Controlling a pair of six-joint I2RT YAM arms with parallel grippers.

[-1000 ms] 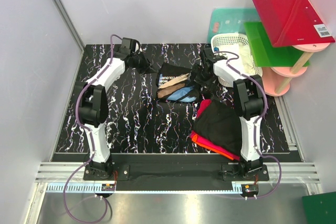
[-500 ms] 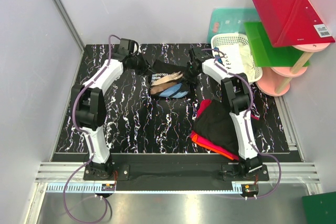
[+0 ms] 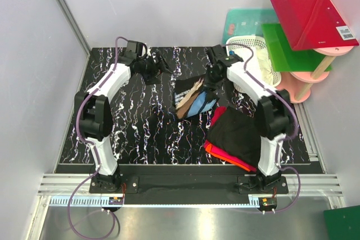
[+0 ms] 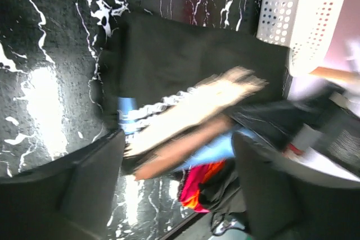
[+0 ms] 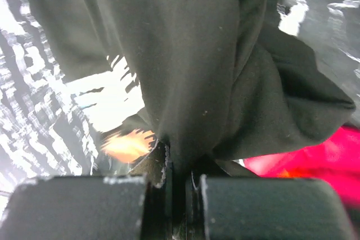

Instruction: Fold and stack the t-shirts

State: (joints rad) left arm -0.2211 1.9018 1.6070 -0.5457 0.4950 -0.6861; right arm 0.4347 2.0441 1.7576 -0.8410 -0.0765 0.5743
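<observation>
I will next move my right gripper back and to the right in the top view and let go of the printed shirt over the pile's black top, because that top lies flat and uncovered.
A black t-shirt with a tan, blue and white print hangs bunched at the table's middle back. My right gripper is shut on its upper right edge. In the right wrist view the jaws pinch a fold of the black cloth. My left gripper stands open to the left of this shirt, apart from it. In the left wrist view the printed t-shirt lies beyond the spread fingers, with nothing between them. A pile of t-shirts, black on top of red and orange, lies at the front right.
A white lattice basket stands at the back right edge, close behind the right arm. Red and green boards rest on a pink stand beyond it. The dark marbled table shows bare to the left.
My left gripper, empty near the printed shirt's left edge, opened. My right gripper shut on the right edge and lifted it.
</observation>
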